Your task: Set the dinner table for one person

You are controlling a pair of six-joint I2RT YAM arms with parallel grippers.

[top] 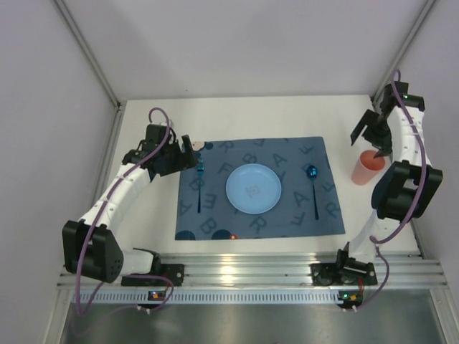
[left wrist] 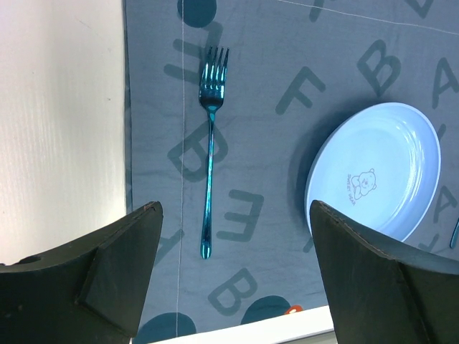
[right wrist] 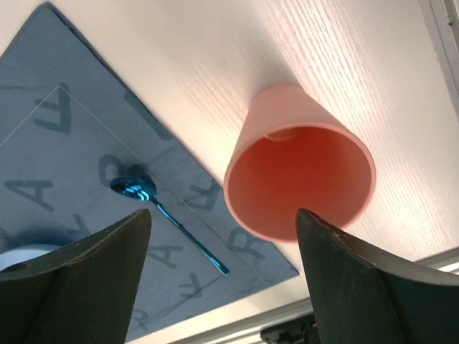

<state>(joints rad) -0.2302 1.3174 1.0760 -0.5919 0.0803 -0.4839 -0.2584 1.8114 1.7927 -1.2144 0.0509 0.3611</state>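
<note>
My right gripper lowers its open fingers astride the cup's rim by the placemat next; the rim lies below.
On the white dinner table (top: 251,118) lies a blue letter-printed placemat (top: 287,215). A pale blue plate (top: 253,188) sits at its middle, a blue fork (top: 200,185) to the left and a blue spoon (top: 313,188) to the right. A salmon-pink cup (top: 368,167) stands upright off the mat's far right corner. My left gripper (top: 192,156) hovers open above the fork's (left wrist: 210,143) tine end, holding nothing. My right gripper (top: 367,140) hangs open just behind and above the cup (right wrist: 301,179), apart from it.
A silver slotted rail (top: 244,269) runs along the near edge, with both arm bases on it. Grey walls close in the left, back and right. In the right wrist view the spoon (right wrist: 136,190) lies on the mat (right wrist: 72,143) left of the cup.
</note>
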